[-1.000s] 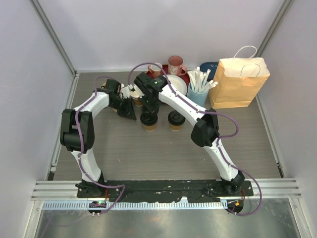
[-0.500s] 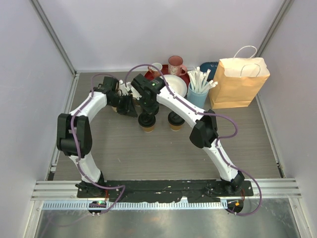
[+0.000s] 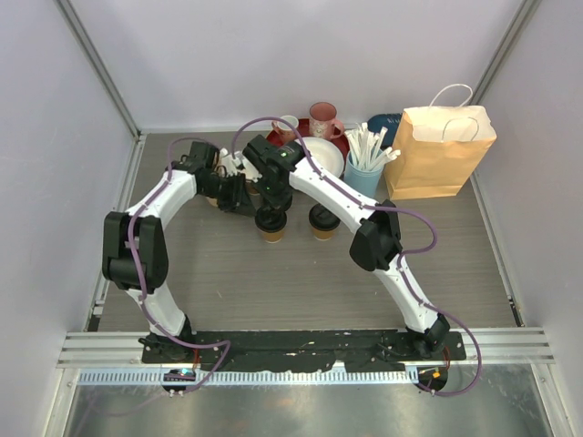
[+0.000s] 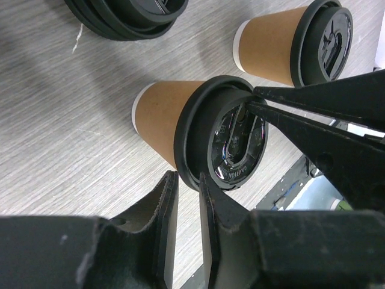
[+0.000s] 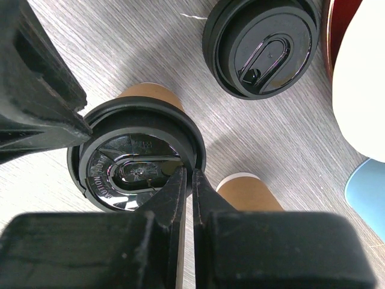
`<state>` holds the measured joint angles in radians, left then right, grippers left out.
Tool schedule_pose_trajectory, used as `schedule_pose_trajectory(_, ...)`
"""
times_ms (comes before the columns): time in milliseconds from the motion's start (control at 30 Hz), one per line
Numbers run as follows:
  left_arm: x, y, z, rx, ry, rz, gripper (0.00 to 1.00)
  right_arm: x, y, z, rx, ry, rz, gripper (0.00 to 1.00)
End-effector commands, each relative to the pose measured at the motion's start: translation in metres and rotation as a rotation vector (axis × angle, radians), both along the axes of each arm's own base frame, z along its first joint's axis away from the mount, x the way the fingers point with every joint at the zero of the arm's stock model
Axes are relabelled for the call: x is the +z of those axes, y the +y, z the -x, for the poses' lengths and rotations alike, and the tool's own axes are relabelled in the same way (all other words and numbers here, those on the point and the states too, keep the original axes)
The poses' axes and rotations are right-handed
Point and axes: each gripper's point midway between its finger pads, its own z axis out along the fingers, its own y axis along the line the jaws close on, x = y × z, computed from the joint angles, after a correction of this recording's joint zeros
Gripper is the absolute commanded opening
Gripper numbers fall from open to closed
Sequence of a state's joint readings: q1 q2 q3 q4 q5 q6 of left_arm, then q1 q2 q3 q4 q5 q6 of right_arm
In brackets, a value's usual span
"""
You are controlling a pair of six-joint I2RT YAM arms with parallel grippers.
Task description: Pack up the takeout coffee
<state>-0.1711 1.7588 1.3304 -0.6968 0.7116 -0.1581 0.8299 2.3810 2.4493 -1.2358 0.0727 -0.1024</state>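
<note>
My right gripper has its fingers on the lid's rim (image 3: 284,218) (image 5: 198,158), and the lid caps the tan cup. Next I need to move that gripper slightly back and toward the second cup, and open it to release the lid.
A tan takeout coffee cup (image 3: 271,228) (image 4: 161,120) with a black lid (image 5: 135,165) stands mid-table. My right gripper (image 5: 187,176) (image 3: 271,208) comes from above and is shut on that lid's rim. Its fingers (image 4: 325,102) show at the lid's far edge in the left wrist view. My left gripper (image 4: 187,179) (image 3: 246,193) is at the opposite side of the lid. Its jaws are narrowly open, with the rim at their tips. A second lidded cup (image 3: 322,222) (image 4: 271,45) stands just right of the first.
A stack of black lids (image 4: 126,15) lies beside the cups. Behind them are a white plate (image 3: 325,155) on a red one, a pink mug (image 3: 322,118), a light-blue cup of straws (image 3: 364,173) and an upright paper bag (image 3: 442,150) at the back right.
My left arm has swung a little toward the back and closer to the cup, and its jaws are closing. The right gripper keeps its hold on the lid.
</note>
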Motion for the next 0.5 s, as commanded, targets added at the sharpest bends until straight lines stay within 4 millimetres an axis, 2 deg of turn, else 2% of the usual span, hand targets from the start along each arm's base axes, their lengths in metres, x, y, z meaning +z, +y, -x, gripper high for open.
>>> schedule_pose_trajectory(0,-0.004,-0.013,0.011,-0.043,0.031,0.03,0.23,0.008,-0.001,0.001,-0.002,-0.013,-0.012,0.01)
schedule_pose_trajectory(267,-0.028,-0.005,0.015,-0.034,0.074,-0.031,0.13,0.013,-0.001,0.002,-0.013,-0.028,-0.036,0.01)
schedule_pose_trajectory(467,-0.05,0.002,0.023,-0.038,0.105,-0.08,0.08,0.009,-0.002,0.006,-0.027,-0.021,-0.051,0.01)
